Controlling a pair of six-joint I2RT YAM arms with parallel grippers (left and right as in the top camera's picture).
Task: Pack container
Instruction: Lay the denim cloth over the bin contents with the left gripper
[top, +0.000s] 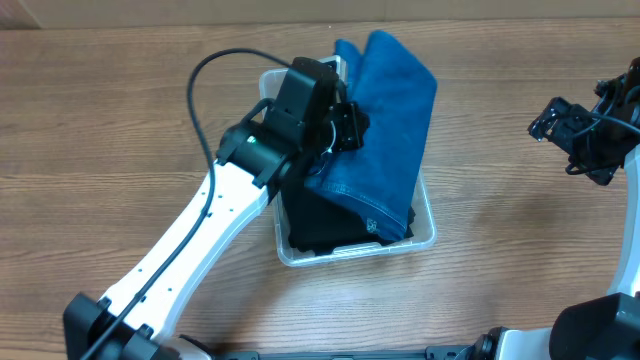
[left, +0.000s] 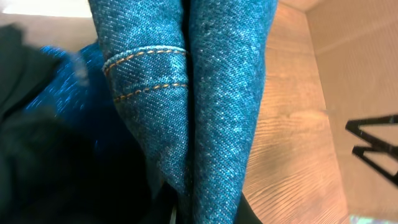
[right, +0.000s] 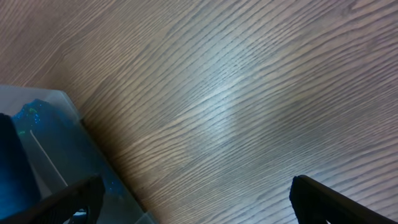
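My left gripper will next lower the fold of the jeans onto the black folded cloth (top: 315, 225) below it in the container and release, because jeans hang over the container's far rim.
The clear plastic container (top: 425, 238) sits mid-table with a black folded cloth (top: 315, 225) in it. Blue denim jeans (top: 385, 130) lie draped over the container and hang past its far rim. My left gripper (top: 345, 125) is over the container's left side, shut on a fold of the jeans; the denim (left: 217, 112) fills the left wrist view. My right gripper (top: 570, 125) is open and empty above bare table to the right. Its fingertips frame the right wrist view (right: 193, 199), with the container's corner (right: 68, 137) at the left.
The wooden table (top: 520, 260) surrounds the container. A black cable (top: 205, 75) loops from the left arm over the table's left part. The right arm's base (top: 610, 325) is at the front right corner.
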